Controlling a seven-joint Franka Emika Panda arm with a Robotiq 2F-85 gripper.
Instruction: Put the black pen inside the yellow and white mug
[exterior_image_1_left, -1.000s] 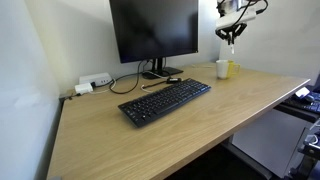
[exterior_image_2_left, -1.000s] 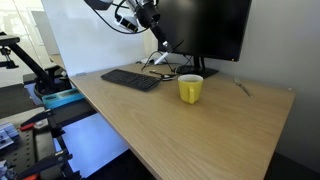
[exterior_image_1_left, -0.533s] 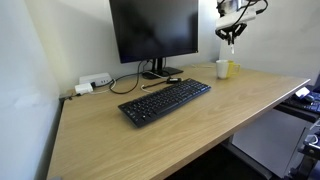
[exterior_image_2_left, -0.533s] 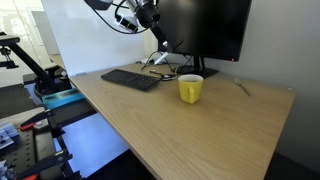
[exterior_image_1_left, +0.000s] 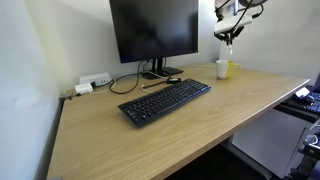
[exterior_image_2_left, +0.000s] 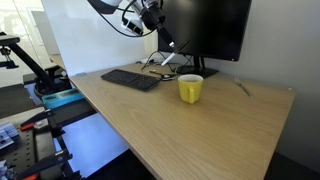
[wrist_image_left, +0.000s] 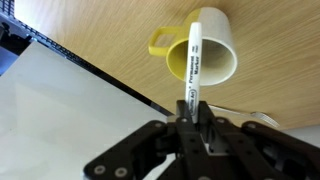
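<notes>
The pen's tip still hangs above the mug's rim, so next I will lower my gripper toward the opening of the mug and let go of the white pen (exterior_image_1_left: 232, 49) inside.
My gripper (wrist_image_left: 192, 118) is shut on the white marker (wrist_image_left: 194, 65), which sticks out from the jaws with its pale labelled barrel pointing at the mouth of the yellow and white mug (wrist_image_left: 215, 40). The marker's far end lies over the mug's opening in the wrist view. In both exterior views the gripper (exterior_image_1_left: 230, 36) (exterior_image_2_left: 164, 40) hangs above the desk with the marker (exterior_image_1_left: 232, 49) (exterior_image_2_left: 169, 53) pointing down. The mug (exterior_image_1_left: 224, 69) (exterior_image_2_left: 190, 89) stands upright on the wooden desk, below the gripper, and the marker tip is still above its rim.
A black keyboard (exterior_image_1_left: 165, 101) (exterior_image_2_left: 130, 79) lies in front of a dark monitor (exterior_image_1_left: 154, 30) (exterior_image_2_left: 205, 28). A metal fork lies near the monitor foot. A white power strip (exterior_image_1_left: 95, 82) with cables sits by the wall. The desk edge runs well away from the mug.
The gripper with the marker has shifted only slightly above the mug. The mug and the other things have not moved.
</notes>
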